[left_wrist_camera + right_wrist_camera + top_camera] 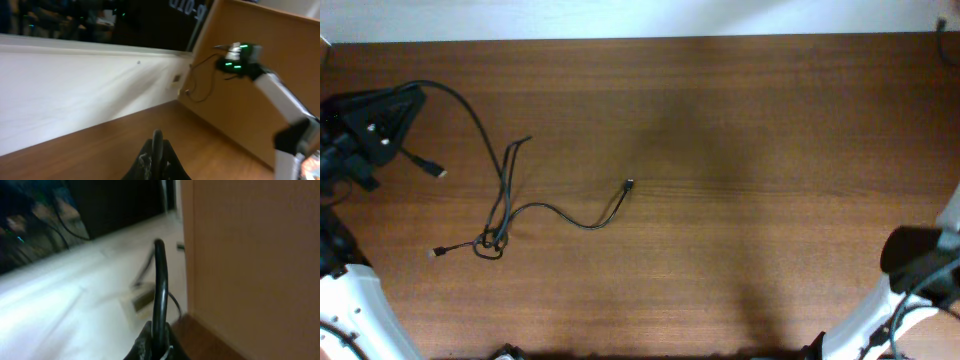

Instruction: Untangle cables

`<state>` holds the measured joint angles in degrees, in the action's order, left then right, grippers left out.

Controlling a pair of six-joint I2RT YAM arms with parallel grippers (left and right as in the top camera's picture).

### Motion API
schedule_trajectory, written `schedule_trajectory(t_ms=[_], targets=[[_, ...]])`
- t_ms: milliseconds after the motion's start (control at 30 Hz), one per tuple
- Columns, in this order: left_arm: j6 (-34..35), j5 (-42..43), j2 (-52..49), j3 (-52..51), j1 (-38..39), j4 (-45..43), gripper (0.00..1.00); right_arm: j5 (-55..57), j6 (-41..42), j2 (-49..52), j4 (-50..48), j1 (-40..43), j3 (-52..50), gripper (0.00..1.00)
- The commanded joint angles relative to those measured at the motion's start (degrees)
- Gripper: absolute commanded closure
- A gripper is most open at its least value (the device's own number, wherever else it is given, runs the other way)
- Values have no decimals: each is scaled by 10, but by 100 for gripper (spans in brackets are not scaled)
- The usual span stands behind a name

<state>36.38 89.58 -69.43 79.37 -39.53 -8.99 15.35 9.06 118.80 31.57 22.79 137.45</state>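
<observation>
I should next lower the thick black cord in my right gripper almost straight down to the tabletop's far right corner, clear of the knotted cables, and let go.
Thin black cables (503,205) lie on the left part of the wooden table (740,120), knotted together at a small tangle (492,243). Loose plug ends reach right (628,184) and left (437,252), and a bend of cable reaches up (525,140). One cable (475,115) arcs from the tangle up to my left gripper (415,92), raised at the far left and shut on it. Its short end with a plug (439,173) hangs nearby. In the left wrist view the cord (158,136) stands between the shut fingers (157,152). My right gripper (908,250) is far right, away from the cables, its fingers (159,342) shut.
A thick black cord (160,280) rises in front of the right fingers; I cannot tell what it belongs to. The white wall (620,15) runs along the table's far edge. The right arm (270,85) shows in the left wrist view.
</observation>
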Motion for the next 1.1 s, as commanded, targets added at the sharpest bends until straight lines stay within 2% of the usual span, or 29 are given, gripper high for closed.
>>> schedule_trajectory(t_ms=[0, 100, 267, 400, 500, 800, 1033, 1067], targets=[[-48, -8, 8, 4, 34, 14, 100, -17, 0, 72, -11, 18, -2, 96], [-87, -8, 8, 4, 54, 55, 100, -23, 7, 121, -16, 35, -2, 96], [-198, -9, 8, 4, 73, 172, 100, -29, 9, 177, -43, 53, -2, 96], [-271, -70, 8, 4, 83, 283, 100, -13, 20, 210, -65, 65, -2, 96], [-303, -104, 8, 4, 95, 326, 100, -16, 23, 235, -72, 70, -3, 96], [-309, -213, 8, 4, 170, 331, 100, -51, 24, 348, -37, 68, -3, 96], [-319, -267, 8, 4, 219, 332, 100, -52, 24, 355, -27, 64, -6, 96], [-322, -273, 8, 4, 227, 331, 100, -54, 24, 351, -17, 64, -2, 80]])
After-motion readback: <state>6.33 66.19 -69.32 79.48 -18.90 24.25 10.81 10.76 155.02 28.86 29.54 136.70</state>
